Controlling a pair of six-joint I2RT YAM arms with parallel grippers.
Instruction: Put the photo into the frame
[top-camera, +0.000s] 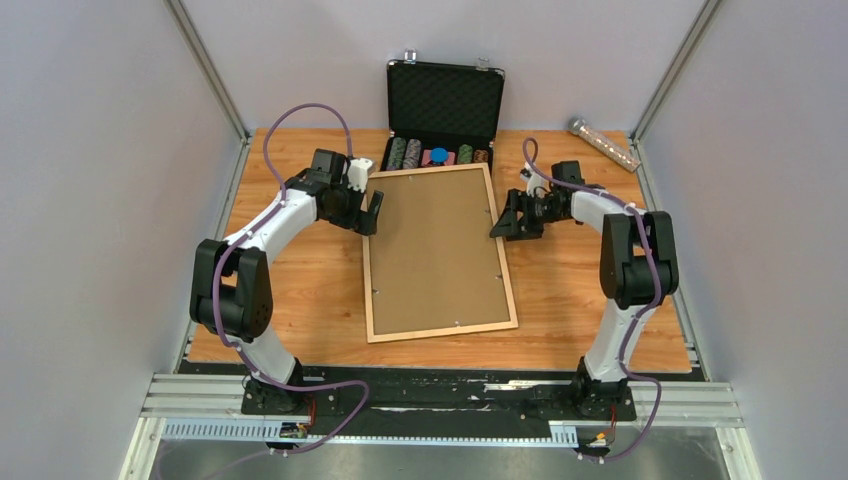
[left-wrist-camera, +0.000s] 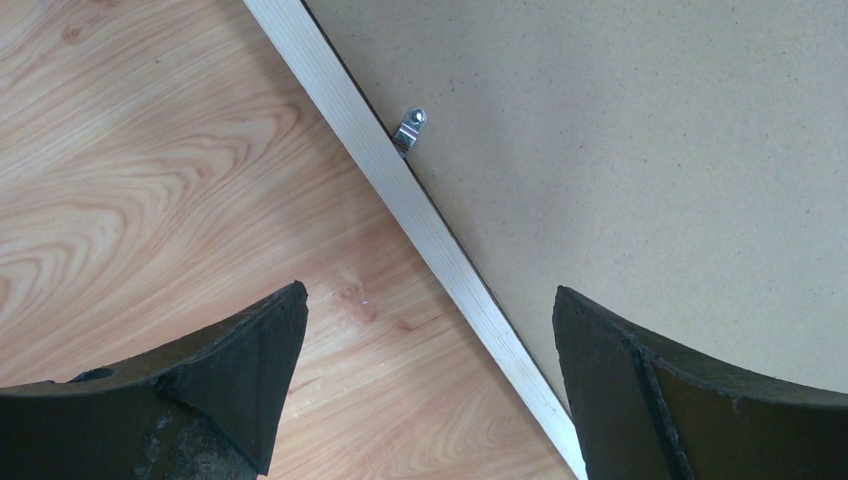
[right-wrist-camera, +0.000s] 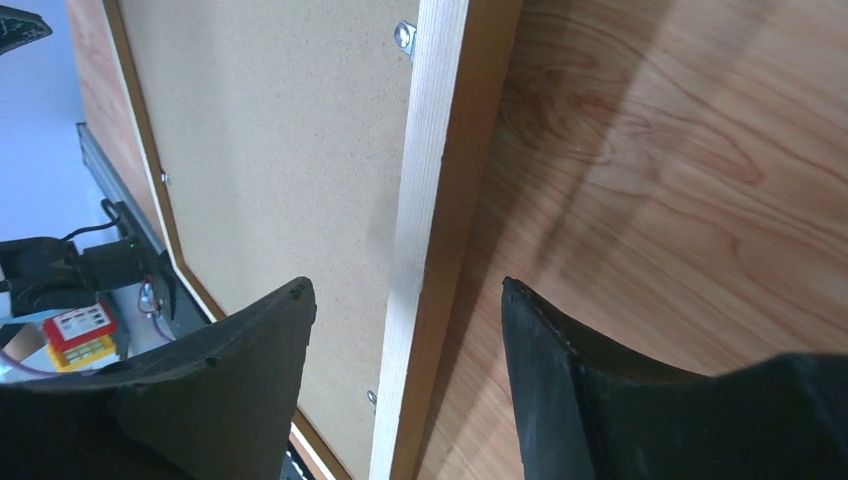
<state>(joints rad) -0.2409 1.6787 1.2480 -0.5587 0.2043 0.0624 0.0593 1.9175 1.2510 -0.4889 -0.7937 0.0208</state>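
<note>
The wood of the frame's long bar (top-camera: 501, 246) (right-wrist-camera: 405, 320) is below my right gripper, already lined up between its open fingers, so the gripper should lower them around it and close.
The light-brown wooden frame (top-camera: 440, 328) lies face down in the middle of the table, with a brown fibreboard backing panel (top-camera: 435, 250) filling it. The photo is not visible. My left gripper (top-camera: 371, 214) is open and straddles the frame's left rail (left-wrist-camera: 420, 210), beside a small metal retaining clip (left-wrist-camera: 409, 128). My right gripper (top-camera: 503, 221) is open and straddles the right rail (right-wrist-camera: 425, 220), with another clip (right-wrist-camera: 405, 37) further along. Both grippers are empty.
An open black case (top-camera: 445, 100) with poker chips stands at the back, touching the frame's far end. A clear tube (top-camera: 604, 144) lies at the back right. Grey walls enclose the table on three sides.
</note>
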